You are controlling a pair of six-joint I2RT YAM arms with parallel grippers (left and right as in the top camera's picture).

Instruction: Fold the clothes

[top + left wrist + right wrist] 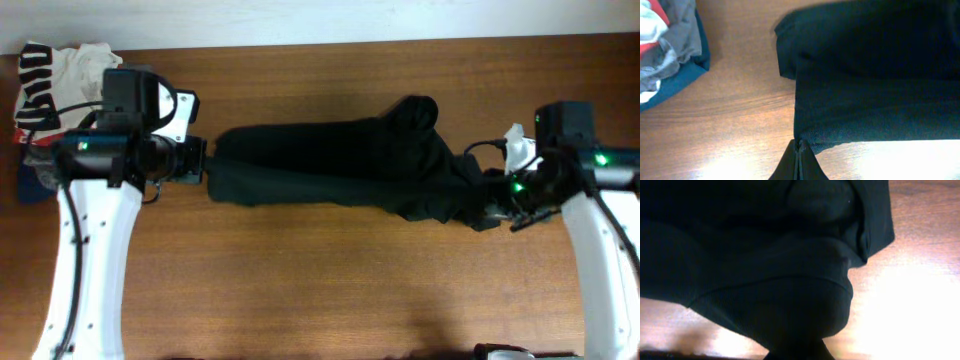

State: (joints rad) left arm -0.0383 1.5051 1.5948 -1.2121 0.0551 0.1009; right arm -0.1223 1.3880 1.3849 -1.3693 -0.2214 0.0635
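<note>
The right gripper should go down and outward onto the black cloth [765, 265] beyond the T-shirt's near edge, which is held up, and then open.
The black T-shirt [340, 160] lies stretched in a long band across the middle of the table, its logo and neck label hidden. My left gripper [203, 165] is shut on the shirt's left end; in the left wrist view the closed jaws [799, 145] pinch the fabric's corner [865, 100]. My right gripper [487, 205] is at the shirt's right end, shut on the fabric. In the right wrist view the black cloth [765, 265] drapes over the jaws [797, 352] and hides the fingertips.
A pile of other garments sits at the table's far left: a white one with bold black-and-red print [50, 75] on top of grey and navy ones [675, 55]. Bare wooden table [330, 280] lies in front of the shirt.
</note>
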